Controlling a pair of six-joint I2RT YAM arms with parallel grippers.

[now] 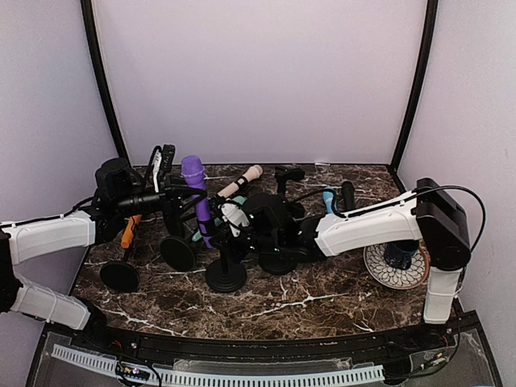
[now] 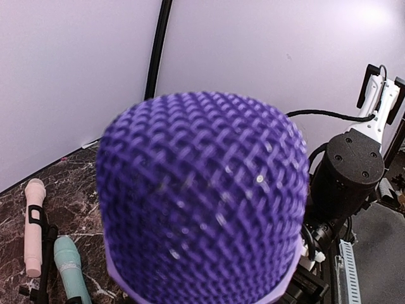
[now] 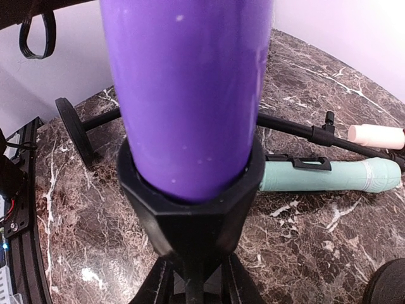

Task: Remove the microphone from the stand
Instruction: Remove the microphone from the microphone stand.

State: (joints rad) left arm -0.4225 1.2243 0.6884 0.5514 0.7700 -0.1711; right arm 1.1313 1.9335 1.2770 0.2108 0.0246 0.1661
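I will next carry the stand outward with my right gripper once its clip empties and let it go beside the nearby round base, since my left gripper has the microphone.
A purple microphone (image 1: 201, 214) stands tilted in the black clip (image 3: 190, 215) of a stand with a round base (image 1: 226, 276). My left gripper (image 1: 184, 195) is at the microphone's upper body just below the mesh head and looks shut on it. That head (image 2: 202, 196) fills the left wrist view and hides the fingers. My right gripper (image 1: 242, 234) is shut on the stand's stem just under the clip. In the right wrist view its fingers (image 3: 158, 285) flank the stem, and the purple body (image 3: 186, 95) sits in the clip.
A pink microphone (image 1: 242, 181) and a teal one (image 3: 329, 177) lie behind the stand with toppled stands. An orange microphone (image 1: 127, 232) lies at the left in a toppled stand (image 1: 119, 276). A plate (image 1: 395, 278) with a dark cup (image 1: 401, 254) is at the right.
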